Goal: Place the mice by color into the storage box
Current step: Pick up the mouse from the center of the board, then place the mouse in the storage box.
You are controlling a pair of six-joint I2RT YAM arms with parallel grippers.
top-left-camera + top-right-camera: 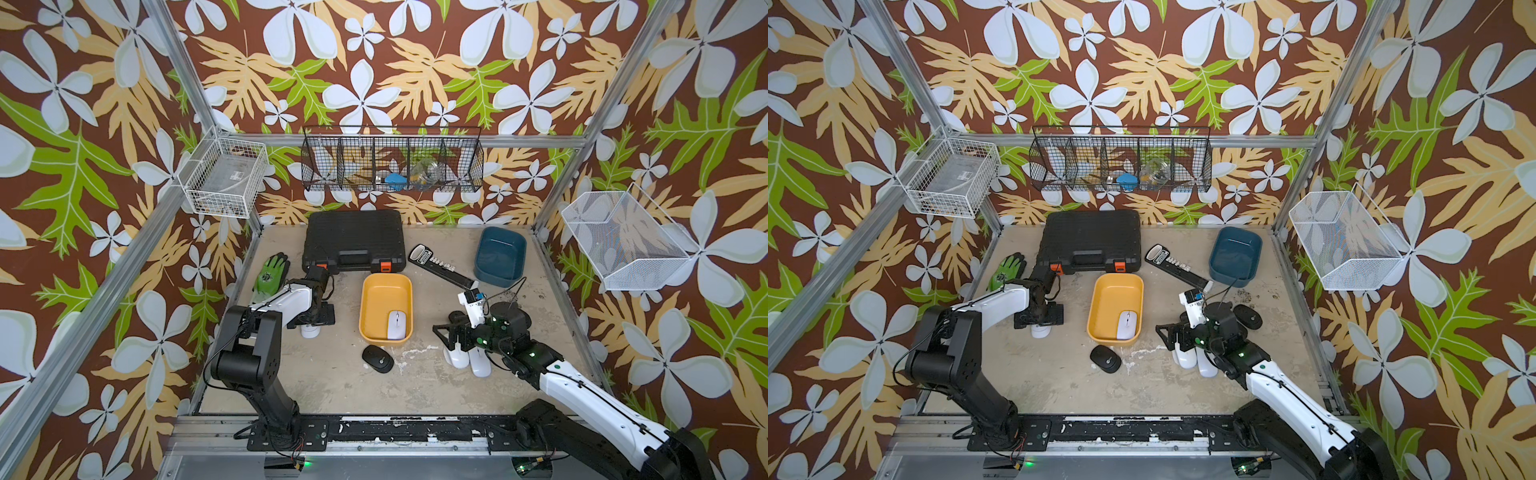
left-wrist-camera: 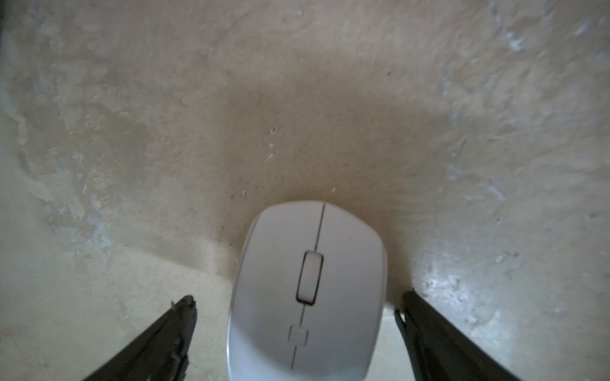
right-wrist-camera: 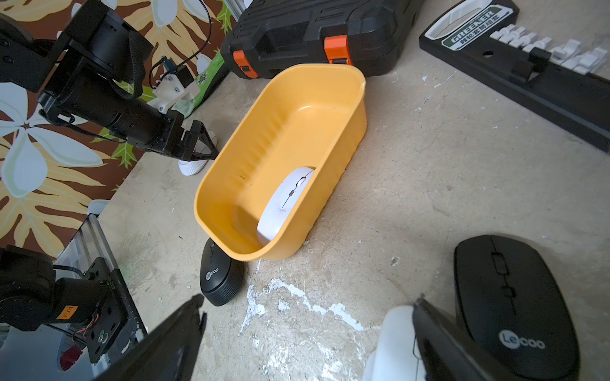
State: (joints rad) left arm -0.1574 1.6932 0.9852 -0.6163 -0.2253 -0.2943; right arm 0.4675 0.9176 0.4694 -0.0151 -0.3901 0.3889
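The left gripper stays low where it is and closes on the white mouse's long sides next, since the mouse already lies between the open fingers.
A white mouse (image 2: 308,290) lies on the table between the fingers of my open left gripper (image 2: 297,303); small gaps show on both sides. In a top view this gripper (image 1: 311,326) hangs left of the yellow storage box (image 1: 386,282), which holds one white mouse (image 1: 396,325). A black mouse (image 1: 377,358) lies just in front of that box. My right gripper (image 1: 453,345) stands open above two white mice (image 1: 478,363); one white mouse (image 3: 392,343) lies by a finger. Another black mouse (image 3: 508,297) lies beside it. A blue storage box (image 1: 500,255) stands at the back right, with nothing showing in it.
A black tool case (image 1: 354,241) sits at the back. Next to it are a green glove (image 1: 270,270) and a long black-and-white socket holder (image 1: 440,266). Wire baskets (image 1: 224,176) hang on the walls above the table.
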